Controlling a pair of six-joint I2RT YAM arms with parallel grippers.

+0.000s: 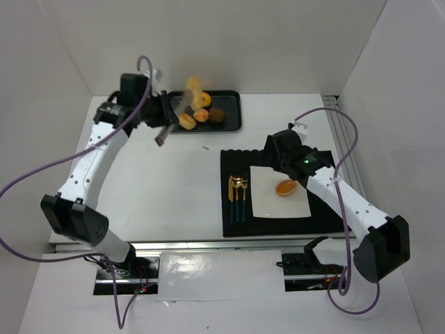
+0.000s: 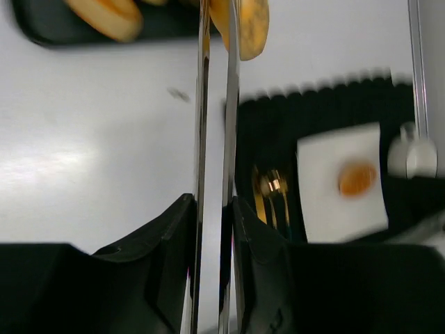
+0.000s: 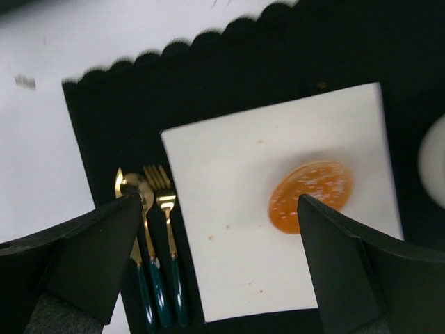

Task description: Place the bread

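Observation:
My left gripper swings right in the top view to bare plate beside the bun (image 1: pixel 286 187) next, lowers and lets the tongs spread open to free the yellow bread.
My left gripper (image 1: pixel 158 113) is shut on metal tongs (image 1: pixel 177 111), whose blades run up the left wrist view (image 2: pixel 215 125). The tongs pinch a yellow piece of bread (image 1: pixel 193 88) at their tip (image 2: pixel 248 28), held above the black tray (image 1: pixel 233 111). A white square plate (image 1: pixel 268 198) on a black placemat (image 1: pixel 236 160) carries an orange seeded bun (image 1: pixel 286 187). My right gripper (image 1: pixel 281 156) is open and empty, hovering over the plate (image 3: pixel 229 264) with the bun (image 3: pixel 311 195) near its right finger.
The tray at the back holds more rolls (image 1: pixel 201 115) and a dark one (image 1: pixel 217 115). Gold cutlery with green handles (image 1: pixel 238 198) lies on the mat left of the plate. White walls enclose the table on three sides.

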